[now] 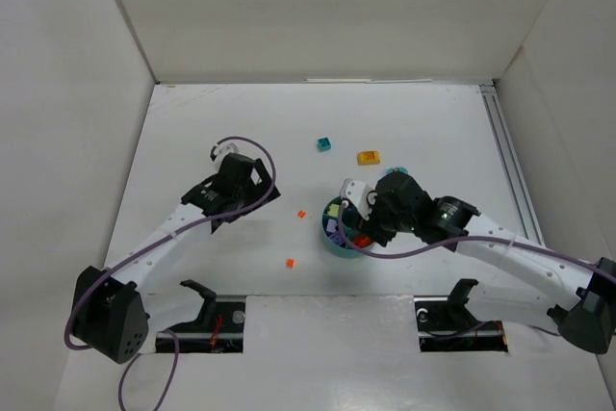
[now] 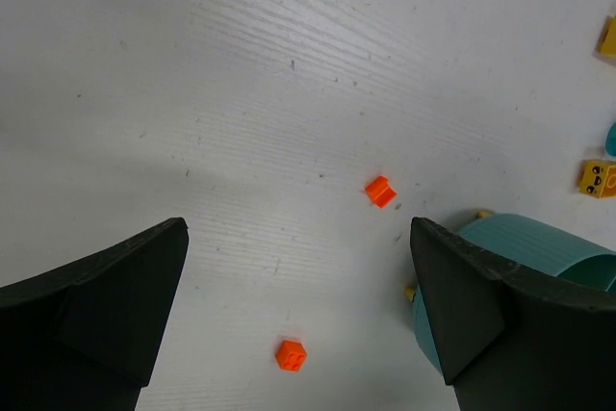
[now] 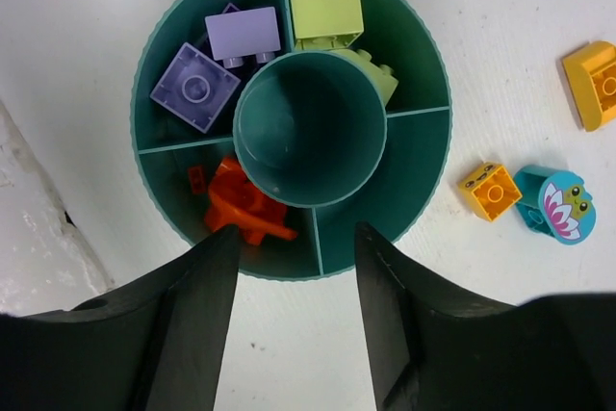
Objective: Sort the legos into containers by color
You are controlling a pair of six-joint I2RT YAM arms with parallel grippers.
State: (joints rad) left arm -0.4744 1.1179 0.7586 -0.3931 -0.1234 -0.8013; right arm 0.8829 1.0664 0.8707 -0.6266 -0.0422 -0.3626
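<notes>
My left gripper brings its fingers back and down around the near orange brick (image 1: 290, 263) next, since it lies unsorted below the gripper, to its right in the top view.
The round teal dish (image 3: 409, 172) lies right under my right gripper (image 3: 295, 233), whose jaws stand open with nothing between them. One wedge holds two purple bricks (image 3: 195, 87), another holds lime green bricks (image 3: 327, 14), and a third holds an orange piece (image 3: 241, 204). The centre well holds nothing. My left gripper (image 2: 296, 238) hangs wide open over the table, left of the dish (image 2: 539, 247). Two tiny orange bricks (image 2: 380, 191) (image 2: 291, 355) lie loose below it. A small yellow brick (image 3: 490, 190), a teal flower piece (image 3: 558, 204) and a larger yellow brick (image 3: 595, 84) lie beside the dish.
White walls box in the table at the back and on both sides. A metal rail (image 1: 505, 161) runs along the right edge. In the top view a teal brick (image 1: 324, 144) and a yellow brick (image 1: 369, 157) lie beyond the dish (image 1: 332, 238).
</notes>
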